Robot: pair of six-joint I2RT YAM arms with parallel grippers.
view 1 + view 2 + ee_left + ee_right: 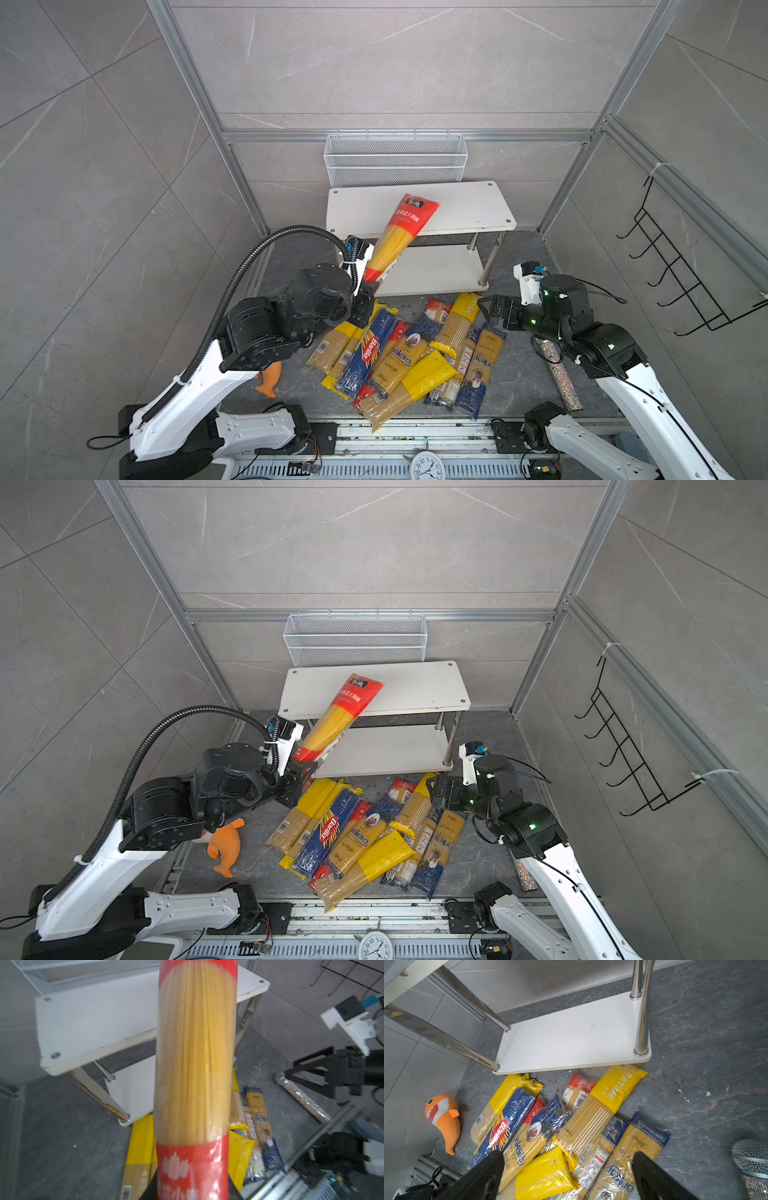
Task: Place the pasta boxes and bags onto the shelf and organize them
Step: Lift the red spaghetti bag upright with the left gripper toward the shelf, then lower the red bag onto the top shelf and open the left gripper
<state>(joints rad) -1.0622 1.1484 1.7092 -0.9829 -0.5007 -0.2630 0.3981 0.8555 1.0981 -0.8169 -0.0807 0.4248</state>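
Observation:
The left gripper reaches outward next, turns the bag straight over the bare end of the shelf's top board away from the hook rack, and releases it.
My left gripper is shut on the near red end of a red-ended spaghetti bag. The bag tilts up, and its far end reaches over the top board of the white shelf. Both boards are bare. Several pasta packets lie heaped on the dark floor in front of the shelf. My right gripper hangs open over the pile's right rear, holding nothing.
A white wire basket hangs behind the shelf. A black hook rack is on the right wall. An orange plush toy lies left of the pile, a glittery microphone to its right. A clock sits at the front rail.

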